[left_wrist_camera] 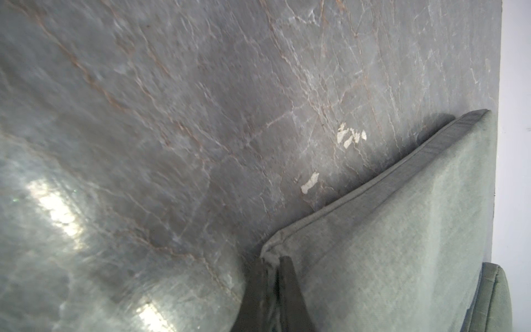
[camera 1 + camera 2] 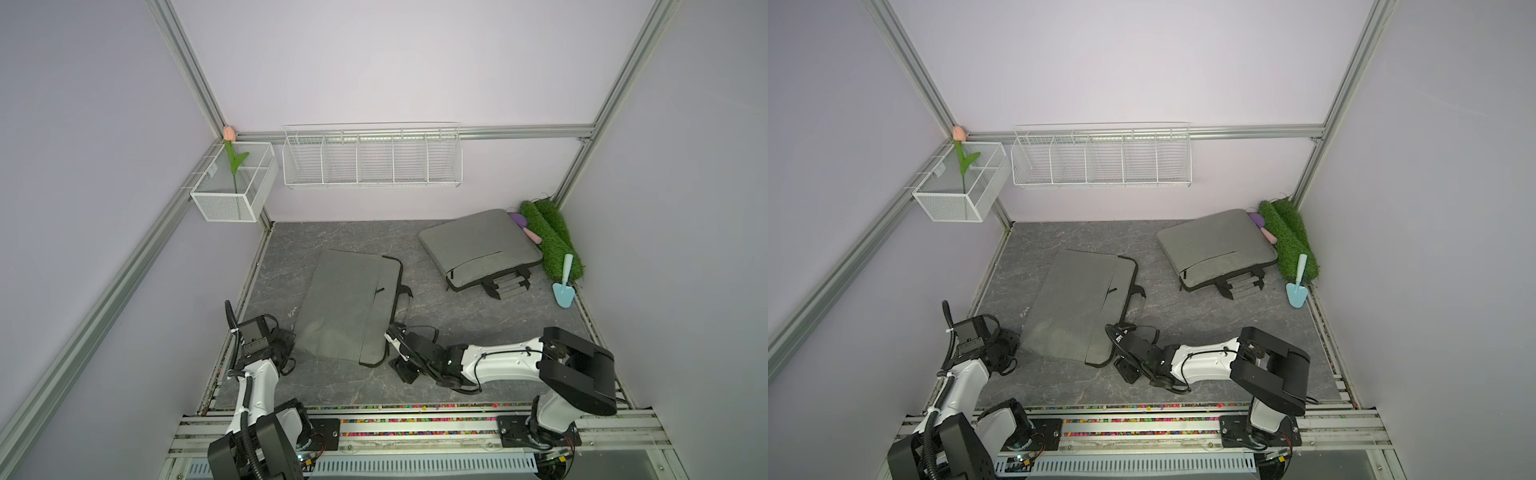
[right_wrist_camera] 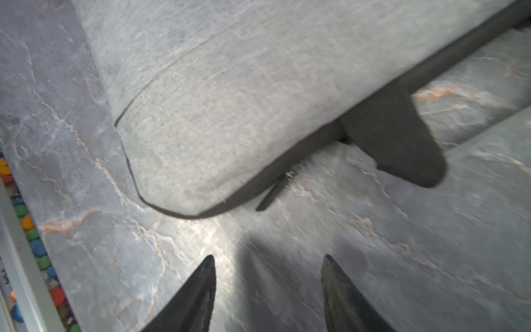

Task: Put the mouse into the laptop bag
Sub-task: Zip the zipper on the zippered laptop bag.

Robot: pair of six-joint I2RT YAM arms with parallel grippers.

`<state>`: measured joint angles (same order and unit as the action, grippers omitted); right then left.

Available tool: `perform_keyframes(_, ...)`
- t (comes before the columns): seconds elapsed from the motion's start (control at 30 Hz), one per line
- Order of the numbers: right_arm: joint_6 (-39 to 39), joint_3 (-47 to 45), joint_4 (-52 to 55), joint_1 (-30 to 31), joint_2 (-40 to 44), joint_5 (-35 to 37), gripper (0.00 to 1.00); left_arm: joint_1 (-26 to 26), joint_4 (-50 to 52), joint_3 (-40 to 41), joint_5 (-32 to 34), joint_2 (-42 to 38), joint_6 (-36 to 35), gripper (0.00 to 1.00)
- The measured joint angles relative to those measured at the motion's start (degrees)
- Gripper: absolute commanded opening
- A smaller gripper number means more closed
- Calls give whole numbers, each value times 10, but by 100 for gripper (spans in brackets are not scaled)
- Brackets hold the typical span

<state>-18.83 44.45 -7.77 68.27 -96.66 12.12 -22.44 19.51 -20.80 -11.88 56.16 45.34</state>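
The bag's near corner comes free away from the handles next, as my left gripper stays low and spreads its fingers, which pinch that fabric.
The grey laptop bag (image 2: 345,307) (image 2: 1075,303) lies flat left of the middle of the marble floor. Its black handles point right. My left gripper (image 2: 293,336) (image 2: 1017,338) (image 1: 273,263) is shut on the bag's (image 1: 402,244) near-left corner, with fabric pinched between its fingers. My right gripper (image 2: 388,340) (image 2: 1115,336) (image 3: 268,258) stands open just off the bag's (image 3: 215,100) near-right corner, with only floor between its fingers. A zipper pull (image 3: 275,189) hangs at that corner, beside a black handle (image 3: 396,138). The mouse is out of view.
A second grey bag (image 2: 478,249) lies at the back right, next to a green turf roll (image 2: 552,241) and a blue trowel (image 2: 564,286). A white wire rack (image 2: 372,158) and a mesh basket (image 2: 232,187) hang on the walls. A strip of coloured beads (image 2: 415,407) lines the front edge.
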Motion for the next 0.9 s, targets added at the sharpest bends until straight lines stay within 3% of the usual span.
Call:
perform_keyframes(0.27,-13,58,7,0,-70,30,51,0,5,0,-2,-14,-1,0)
perform_keyframes(0.57,-42,82,29,-2,-87,73,8,0,7,-1,-4,-16,0,0)
perform_keyframes(0.9,-32,29,16,23,-30,57,7,0,10,-1,-7,-23,1,0)
